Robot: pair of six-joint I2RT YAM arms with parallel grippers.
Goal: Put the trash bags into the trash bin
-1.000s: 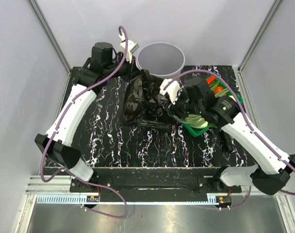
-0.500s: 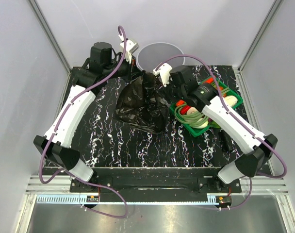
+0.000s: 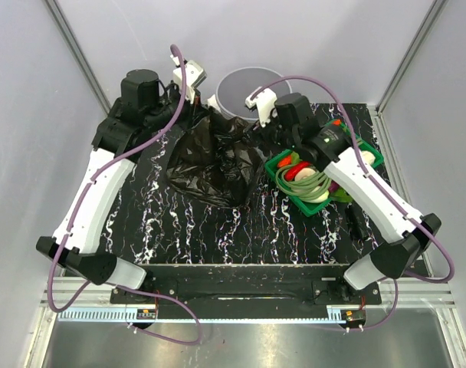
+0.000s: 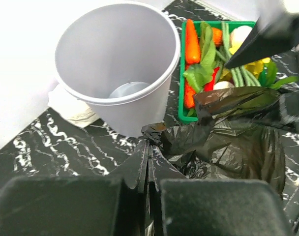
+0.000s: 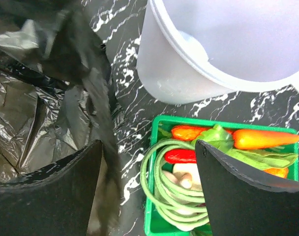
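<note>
My right gripper moves outward onto the bin's near rim (image 3: 240, 117) (image 5: 182, 49) next and closes its fingers across it, since that rim stands just outward of the open fingers.
The black trash bag (image 3: 210, 161) lies crumpled on the black marbled table, in front of the light-grey trash bin (image 3: 252, 88). My left gripper (image 3: 206, 116) is shut on the bag's upper edge, just left of the bin. The left wrist view shows its jaws (image 4: 148, 147) pinched on the black film (image 4: 228, 142), with the bin (image 4: 115, 64) standing empty behind. My right gripper (image 3: 265, 136) hovers open between the bag and the basket. In the right wrist view it (image 5: 148, 145) holds nothing, and a strip of bag film (image 5: 98, 113) hangs beside its left finger (image 5: 46, 191).
A green basket (image 3: 367, 165) of vegetables stands right of the bag, close to the bin (image 5: 213, 44), its rim (image 5: 154, 196) under the right gripper. A small white wrapped roll (image 4: 71, 105) lies left of the bin. Enclosure walls rise close behind.
The right gripper has opened, let the bag go and moved back toward the bin. The left arm has pulled the bag's edge left, spreading the bag leftward.
</note>
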